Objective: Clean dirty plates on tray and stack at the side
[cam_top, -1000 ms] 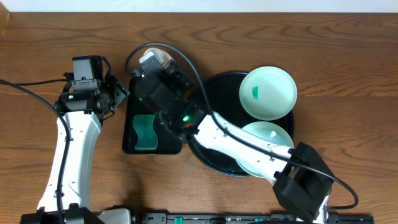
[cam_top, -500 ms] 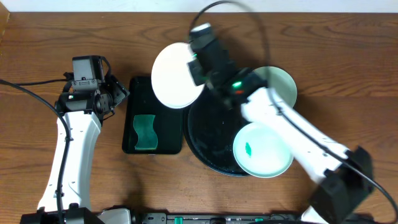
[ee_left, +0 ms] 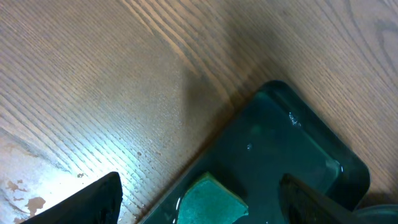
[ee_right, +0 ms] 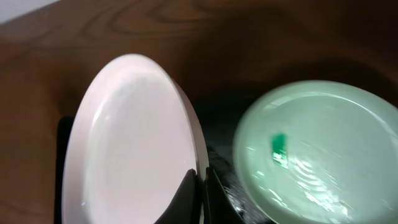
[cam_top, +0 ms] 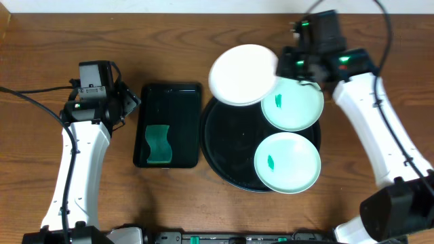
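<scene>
My right gripper shifts right in the overhead view next, and the white plate (cam_top: 241,74) will slip out of its closed fingers onto the far mint plate (cam_top: 296,107). The reason for the shift is that the far mint plate still lies mostly to the right of the white plate I hold, and the white plate overhangs the edge of the tray.
My right gripper (cam_top: 280,65) is shut on the rim of the white plate (cam_top: 241,74) and holds it lifted and tilted over the far edge of the round black tray (cam_top: 222,146). In the right wrist view the fingertips (ee_right: 202,180) pinch the white plate's (ee_right: 127,143) edge. Two mint plates lie on the tray, one at the far right (cam_top: 295,105) and one at the near right (cam_top: 287,163), each with a small green smear. The far one (ee_right: 317,149) shows beside the held plate. My left gripper (cam_top: 127,102) hangs open left of the small tray, holding nothing.
A rectangular black tray (cam_top: 171,102) with a green sponge (cam_top: 158,144) sits left of the round tray. In the left wrist view the sponge (ee_left: 208,202) lies between my open fingers (ee_left: 93,202), on the wet tray (ee_left: 280,143). Wooden tabletop (cam_top: 380,196) surrounds everything.
My right arm has swung the white plate from over the rectangular tray rightward to the round tray's far edge. The left arm has not moved.
</scene>
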